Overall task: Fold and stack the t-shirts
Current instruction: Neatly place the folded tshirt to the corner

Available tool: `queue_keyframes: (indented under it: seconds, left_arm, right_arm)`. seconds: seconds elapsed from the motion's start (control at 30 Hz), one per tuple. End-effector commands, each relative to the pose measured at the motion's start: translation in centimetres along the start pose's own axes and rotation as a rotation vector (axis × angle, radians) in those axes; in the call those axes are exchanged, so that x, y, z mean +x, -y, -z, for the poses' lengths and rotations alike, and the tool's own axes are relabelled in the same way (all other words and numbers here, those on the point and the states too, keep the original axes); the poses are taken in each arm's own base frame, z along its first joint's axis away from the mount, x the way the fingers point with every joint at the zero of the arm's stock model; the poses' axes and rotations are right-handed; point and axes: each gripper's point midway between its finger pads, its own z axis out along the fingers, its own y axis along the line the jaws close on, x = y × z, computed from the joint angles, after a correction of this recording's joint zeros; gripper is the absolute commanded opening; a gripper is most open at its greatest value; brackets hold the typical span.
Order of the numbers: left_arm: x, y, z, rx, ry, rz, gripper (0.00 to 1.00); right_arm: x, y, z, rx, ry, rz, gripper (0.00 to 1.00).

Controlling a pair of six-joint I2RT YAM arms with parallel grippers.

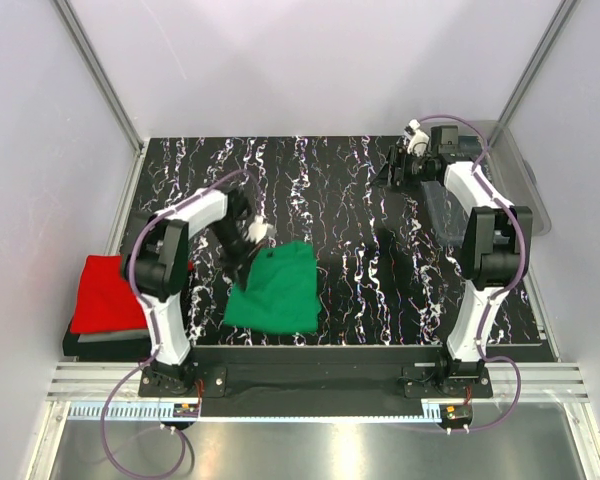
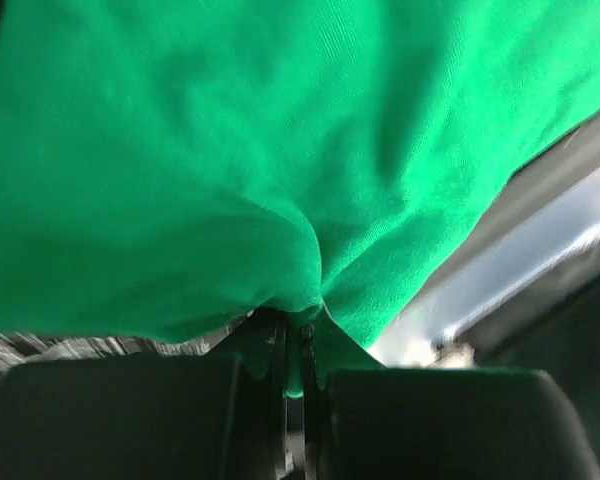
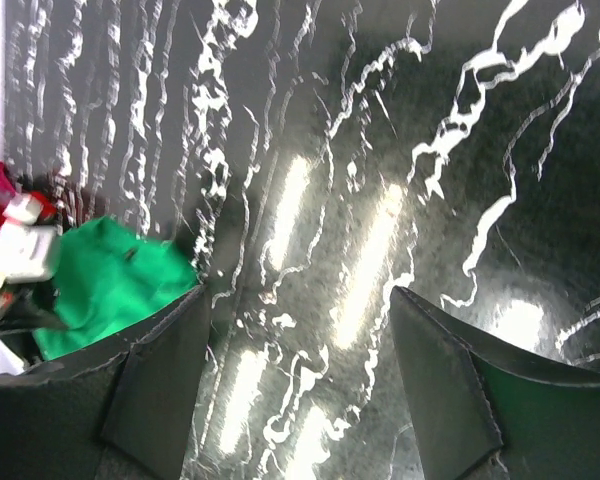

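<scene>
The green t-shirt (image 1: 277, 292) goes left in the top view next in my left gripper, which releases it atop the folded red t-shirt (image 1: 108, 292), because the red t-shirt lies there.
A bright green t-shirt (image 1: 277, 292) lies folded into a rectangle on the black marbled table (image 1: 360, 250), left of centre. My left gripper (image 1: 250, 258) is at its far left edge, shut on a fold of the cloth. In the left wrist view the green t-shirt (image 2: 230, 150) fills the frame and a pinch of it sits between the closed jaws of the left gripper (image 2: 298, 335). A folded red t-shirt (image 1: 108, 292) rests on the table's front left corner, with a grey t-shirt (image 1: 108, 339) showing as a strip under it. My right gripper (image 1: 398, 168) hangs open over the far right of the table, holding nothing.
A clear plastic bin (image 1: 520, 185) stands at the far right, beside the right arm. In the right wrist view the right gripper (image 3: 300, 330) frames bare marbled tabletop (image 3: 380, 150), and the green t-shirt (image 3: 110, 275) shows at the left edge. Pale walls enclose the table.
</scene>
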Motion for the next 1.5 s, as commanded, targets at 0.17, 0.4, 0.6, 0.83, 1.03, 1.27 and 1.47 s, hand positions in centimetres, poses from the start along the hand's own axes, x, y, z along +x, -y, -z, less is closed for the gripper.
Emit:
queue_keyframes:
  seconds: [0.17, 0.4, 0.6, 0.83, 1.03, 1.27, 1.47]
  left_arm:
    - [8.4, -1.4, 5.7, -0.337, 0.099, -0.071, 0.00]
    - [12.7, -1.8, 9.1, -0.453, 0.123, -0.014, 0.00]
    - [15.3, -1.4, 11.7, -0.546, 0.176, 0.001, 0.00]
    - [16.8, 0.5, 13.7, -0.572, 0.247, -0.004, 0.00]
    - [16.6, 1.2, 14.7, -0.589, 0.309, -0.010, 0.00]
    - [16.5, 2.3, 15.9, -0.597, 0.389, -0.051, 0.00]
    - [17.1, 2.3, 16.2, -0.632, 0.415, -0.025, 0.00]
  right_arm:
    - [0.6, -1.8, 2.9, 0.014, 0.023, 0.078, 0.78]
    - [2.2, -2.4, 3.5, -0.002, 0.006, 0.063, 0.78]
    - [2.6, -2.9, 4.0, -0.008, 0.007, 0.069, 0.78]
    - [3.7, -2.7, 4.0, -0.010, -0.011, 0.070, 0.77]
    - [3.8, -2.7, 3.7, -0.021, -0.019, 0.065, 0.76]
    - [3.8, -2.5, 3.5, -0.019, -0.038, 0.076, 0.76]
    - [2.8, -2.0, 3.1, -0.014, -0.037, 0.126, 0.76]
